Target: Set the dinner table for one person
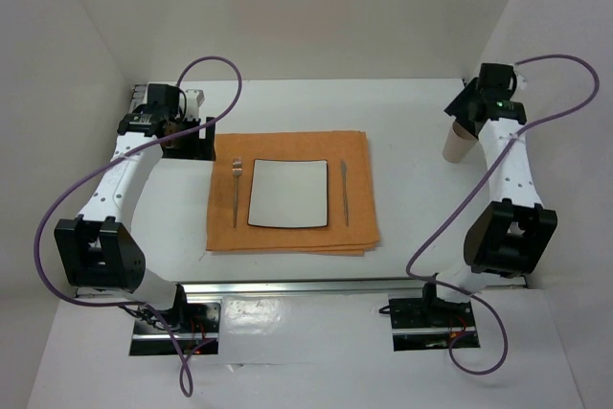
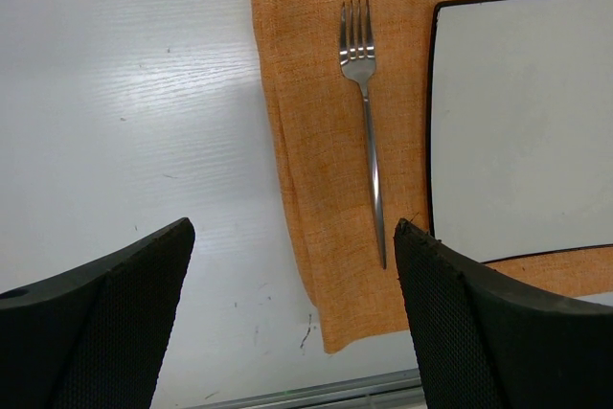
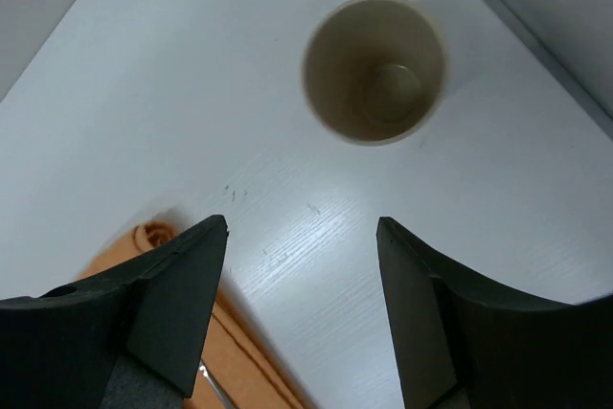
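The cup is open at the top, so my right gripper needs to lower next onto the edge of the cup's rim by the cup's nearby side, with one finger inside.
On the white dinner table lies an orange placemat with a white, dark-rimmed square plate on it. A fork lies left of the plate and a knife right of it. A beige cup stands upright at the far right, off the mat. My right gripper hovers open near the cup, holding nothing. My left gripper is open and empty beside the mat's left edge, near the fork and plate.
White walls enclose the table on three sides. A metal rail runs along the near edge between the arm bases. Purple cables loop beside both arms. The placemat's corner shows by my right gripper's left finger.
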